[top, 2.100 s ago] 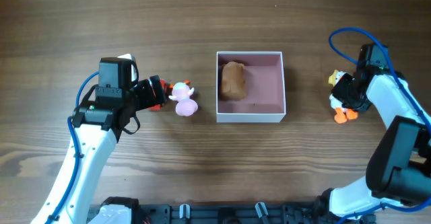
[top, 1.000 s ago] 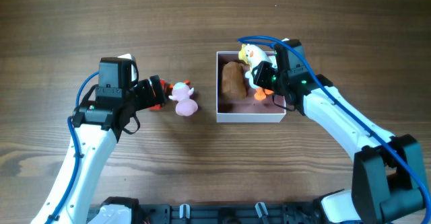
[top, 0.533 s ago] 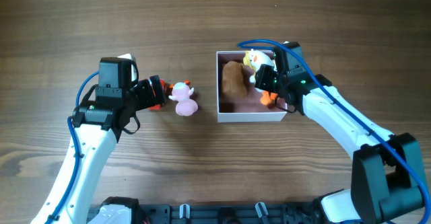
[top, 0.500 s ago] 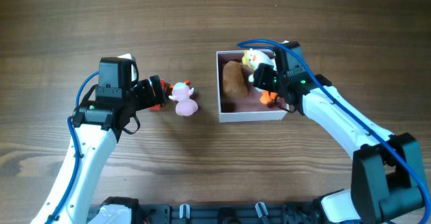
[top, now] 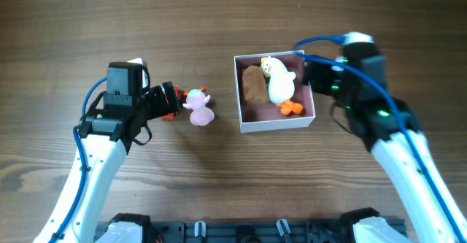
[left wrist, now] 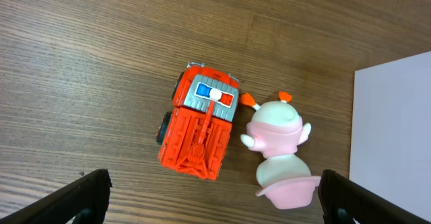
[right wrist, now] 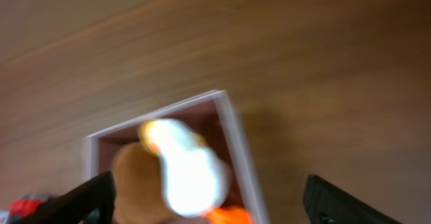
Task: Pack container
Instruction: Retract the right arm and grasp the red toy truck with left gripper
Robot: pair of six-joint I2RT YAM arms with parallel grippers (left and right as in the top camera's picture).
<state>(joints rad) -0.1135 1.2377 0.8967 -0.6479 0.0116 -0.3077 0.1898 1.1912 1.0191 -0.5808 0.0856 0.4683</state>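
Observation:
I should next lower my open left gripper over the red truck's grey roof (left wrist: 213,96) and close on its sides, because the truck is still outside the container.
The container (top: 273,127), a white-walled square box with a pink inside, stands mid-table. In it lie a brown toy (top: 253,86) and a white duck with orange feet (top: 279,82). My right gripper (top: 314,76) hangs open just past the box's right wall, above the duck (right wrist: 188,177) and holding nothing; its wrist view is blurred. Left of the box stand a pink toy (top: 198,108) and a red truck (left wrist: 202,133). My left gripper (left wrist: 215,198) hovers open over the truck and the pink toy (left wrist: 279,150), touching neither.
The container's white wall (left wrist: 390,116) sits close to the right of the pink toy. Bare wooden tabletop (top: 233,24) surrounds the box. The right arm (top: 394,133) stretches along the right side of the table.
My right gripper opened and let the duck go; the duck now lies in the container beside the brown toy. The right arm moved left to the box and then rose. The left arm stayed still.

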